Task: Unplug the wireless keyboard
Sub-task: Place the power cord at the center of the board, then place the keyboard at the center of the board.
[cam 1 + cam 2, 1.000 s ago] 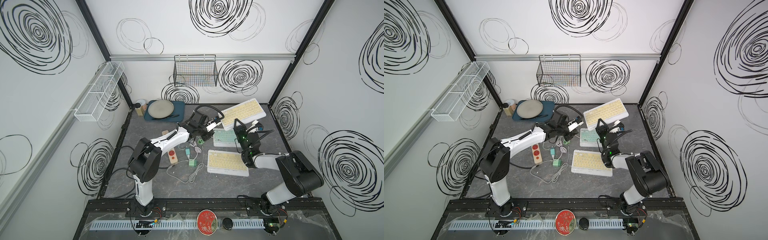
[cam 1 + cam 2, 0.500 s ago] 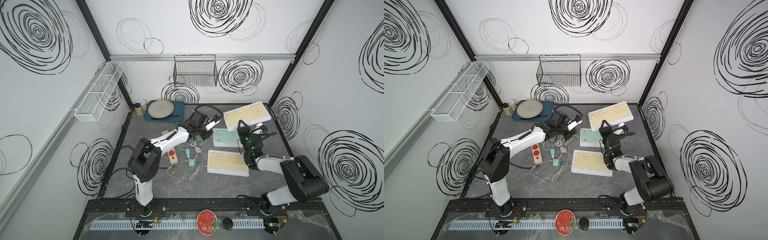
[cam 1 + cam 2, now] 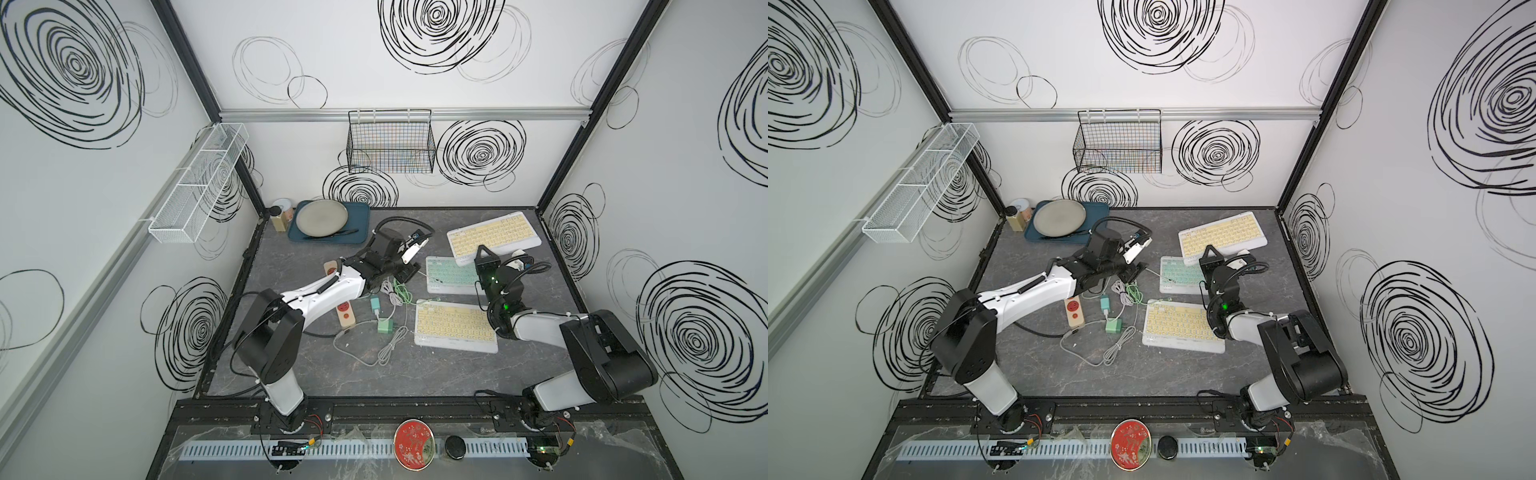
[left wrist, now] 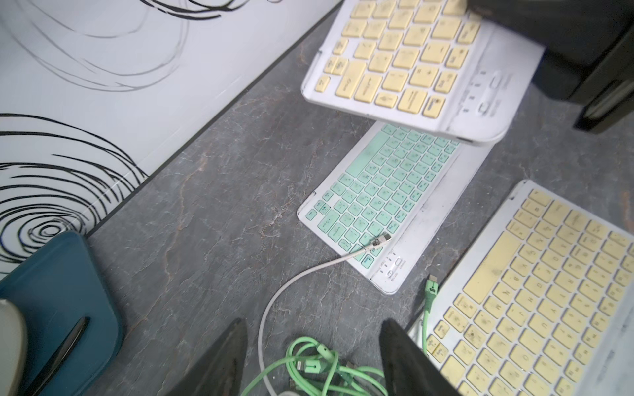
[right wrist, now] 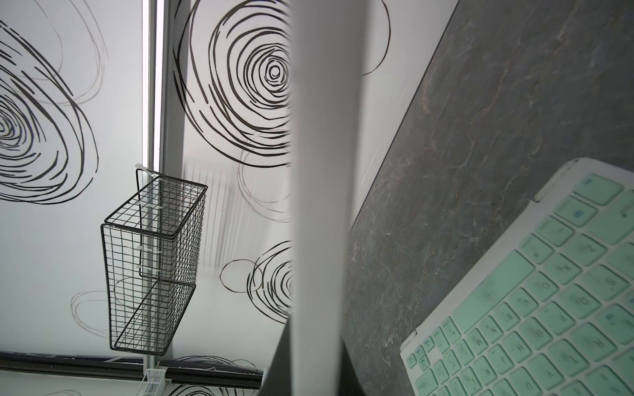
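The robot's right gripper will lower the wireless keyboard onto the bare tabletop beyond the mint keyboard (image 3: 436,242) (image 5: 449,217) and let go of its white edge, because the plug of the white cable lies free.
My right gripper (image 3: 484,257) (image 5: 315,360) is shut on the near edge of the wireless keyboard (image 3: 494,237) (image 3: 1223,232), white with yellow keys. It holds the keyboard tilted above the back right of the table. In the right wrist view the keyboard (image 5: 322,205) shows edge-on between the jaws. The white cable's plug (image 4: 379,241) is free of it and lies on a mint-keyed keyboard (image 4: 387,192) (image 3: 451,274). My left gripper (image 4: 314,356) (image 3: 407,272) is open just left of the mint keyboard, above a tangle of green cables (image 4: 319,367).
A second yellow-keyed keyboard (image 3: 455,326) lies at the front, with a green cable's plug (image 4: 430,291) beside its corner. A wooden power strip (image 3: 345,313), green chargers (image 3: 384,324) and loose cables lie under the left arm. A blue tray (image 3: 361,214) with a plate stands at the back left.
My left gripper has opened and let go of the green cable, whose plug now lies by the corner of the front yellow-keyed keyboard. The right gripper has carried the yellow keyboard slightly right.
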{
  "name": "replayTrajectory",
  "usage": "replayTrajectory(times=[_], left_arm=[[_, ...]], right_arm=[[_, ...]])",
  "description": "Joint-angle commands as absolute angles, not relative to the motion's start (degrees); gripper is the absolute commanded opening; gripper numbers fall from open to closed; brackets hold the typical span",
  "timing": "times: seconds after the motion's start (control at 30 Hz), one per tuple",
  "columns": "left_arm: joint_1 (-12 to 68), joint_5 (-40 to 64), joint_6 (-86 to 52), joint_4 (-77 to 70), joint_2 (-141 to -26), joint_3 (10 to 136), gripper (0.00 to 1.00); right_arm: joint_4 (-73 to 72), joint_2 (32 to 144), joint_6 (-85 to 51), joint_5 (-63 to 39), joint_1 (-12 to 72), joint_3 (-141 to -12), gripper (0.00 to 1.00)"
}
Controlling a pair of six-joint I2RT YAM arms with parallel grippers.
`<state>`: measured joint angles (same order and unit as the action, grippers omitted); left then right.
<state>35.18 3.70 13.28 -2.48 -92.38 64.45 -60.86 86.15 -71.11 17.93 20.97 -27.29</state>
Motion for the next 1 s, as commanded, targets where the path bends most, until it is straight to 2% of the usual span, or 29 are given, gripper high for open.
replayTrajectory(times=[0.0,0.13,0.2,0.37,0.5,0.97], left_arm=[[34.14,-2.33,9.46,-15.91,-84.97,56.1,0.68],[30.55,-9.8,4.52,-31.4,-75.79,39.52,0.74],[26.86,-11.3,0.43,-38.2,-72.36,32.27,0.77],[14.86,-12.21,-11.85,-48.55,-66.62,19.44,0.77],[9.97,-12.96,-16.12,-54.41,-65.19,14.8,0.77],[7.37,-23.09,-21.28,-59.16,-63.24,9.62,0.79]], right_arm=[[-63.97,87.22,-71.35,18.4,21.14,-30.1,0.0],[-64.81,89.56,-71.39,18.1,21.14,-30.87,0.0],[-64.96,90.74,-71.5,17.84,21.07,-31.59,0.0],[-64.52,94.11,-71.37,16.92,20.94,-34.27,0.0],[-64.25,97.16,-71.48,16.43,20.77,-36.54,0.0],[-69.08,110.82,-74.22,11.59,19.67,-45.05,0.0]])
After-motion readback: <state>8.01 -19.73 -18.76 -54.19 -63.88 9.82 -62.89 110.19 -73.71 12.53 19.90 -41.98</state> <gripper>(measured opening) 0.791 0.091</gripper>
